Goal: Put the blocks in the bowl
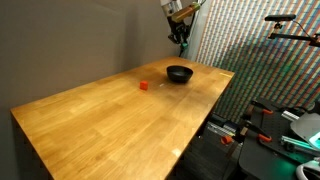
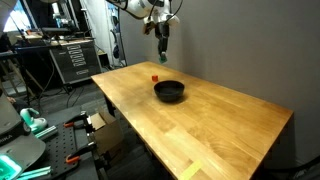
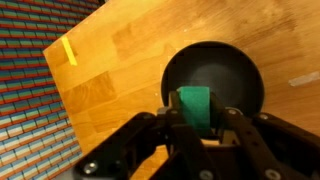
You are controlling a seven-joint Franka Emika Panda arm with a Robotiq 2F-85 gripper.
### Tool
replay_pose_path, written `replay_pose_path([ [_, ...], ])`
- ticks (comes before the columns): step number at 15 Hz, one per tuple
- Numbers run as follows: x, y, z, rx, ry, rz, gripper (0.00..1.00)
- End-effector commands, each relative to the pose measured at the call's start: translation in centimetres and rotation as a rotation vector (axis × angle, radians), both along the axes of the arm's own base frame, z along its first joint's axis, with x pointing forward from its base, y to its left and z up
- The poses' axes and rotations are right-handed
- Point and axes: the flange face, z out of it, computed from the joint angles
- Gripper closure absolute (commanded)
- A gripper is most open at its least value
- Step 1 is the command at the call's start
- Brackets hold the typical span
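The black bowl is well below my gripper's fingers, so I will go down toward its open inside and release the green block (image 3: 194, 106).
The black bowl (image 1: 179, 74) sits on the wooden table, also seen in an exterior view (image 2: 169, 92) and directly below in the wrist view (image 3: 213, 78). The red block (image 1: 144, 86) lies on the table beside the bowl, apart from it; it also shows in an exterior view (image 2: 155, 77). My gripper (image 1: 183, 47) hangs well above the bowl (image 2: 163, 45). In the wrist view the gripper (image 3: 194, 110) is shut on the green block (image 3: 194, 106), which is framed over the bowl's inside.
The table (image 1: 110, 120) has a yellow tape mark (image 3: 69, 50) near one edge. A grey wall stands behind it. Racks, clamps and equipment (image 2: 70, 55) crowd the floor beyond the table edges.
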Motion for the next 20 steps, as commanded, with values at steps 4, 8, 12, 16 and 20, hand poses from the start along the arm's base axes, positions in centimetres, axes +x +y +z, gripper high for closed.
replay_pose_path([
  [4,-0.3,-4.9,-3.2,0.126,0.007,-0.071,0.88],
  [8,0.2,-6.9,-5.8,0.2,-0.012,-0.096,0.87],
  [12,0.1,-6.8,-6.9,0.266,-0.014,-0.079,0.39],
  [16,-0.1,-2.5,-6.3,0.45,0.005,-0.054,0.07],
  [20,0.4,4.5,-6.8,0.624,0.043,0.07,0.0],
])
